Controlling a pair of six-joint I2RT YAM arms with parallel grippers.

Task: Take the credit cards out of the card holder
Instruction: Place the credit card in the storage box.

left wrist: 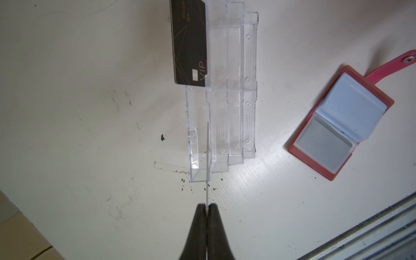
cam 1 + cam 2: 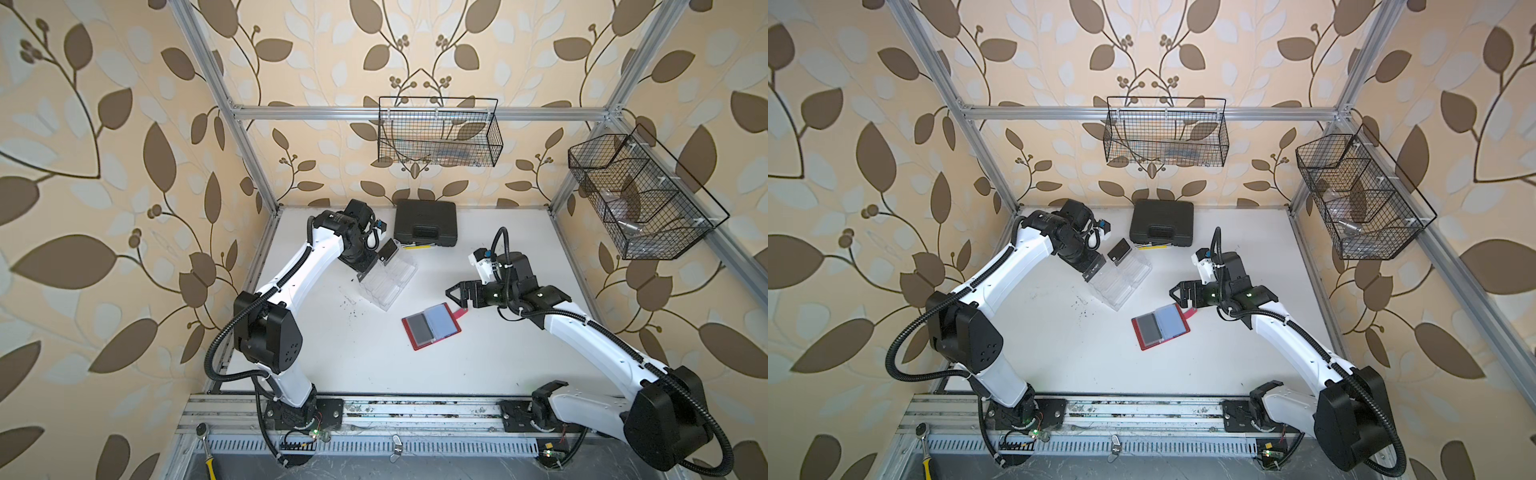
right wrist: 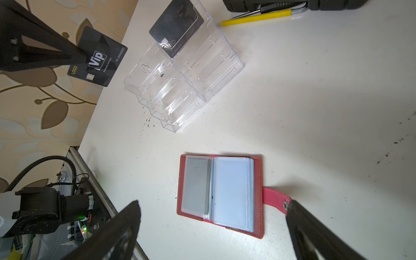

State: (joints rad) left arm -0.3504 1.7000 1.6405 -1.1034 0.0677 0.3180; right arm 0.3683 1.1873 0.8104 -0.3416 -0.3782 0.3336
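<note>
My left gripper lowers the Vip card edge-first into the empty tray section (image 2: pixel 368 277) (image 1: pixel 198 145) beside the standing black card next, then releases, as that section lies below.
The card holder (image 2: pixel 432 326) (image 2: pixel 1160 326) lies open on the white table, a red wallet with a grey sleeve on one page and bluish sleeves on the other. My right gripper (image 3: pixel 212 203) (image 2: pixel 454 293) hovers open over its strap side, holding nothing. My left gripper (image 1: pixel 206 205) (image 2: pixel 1094 272) is shut on a black Vip credit card (image 3: pixel 99 65), seen edge-on as a thin line (image 1: pixel 206 157) over the clear tray (image 1: pixel 247 67). A second black credit card (image 2: pixel 388 251) (image 3: pixel 177 27) stands in the tray's far compartment.
A black plastic case (image 2: pixel 426 222) sits at the back of the table with a yellow-handled tool (image 3: pixel 258 16) in front of it. Wire baskets (image 2: pixel 440 133) (image 2: pixel 640 195) hang on the back and right walls. Dark crumbs lie near the tray.
</note>
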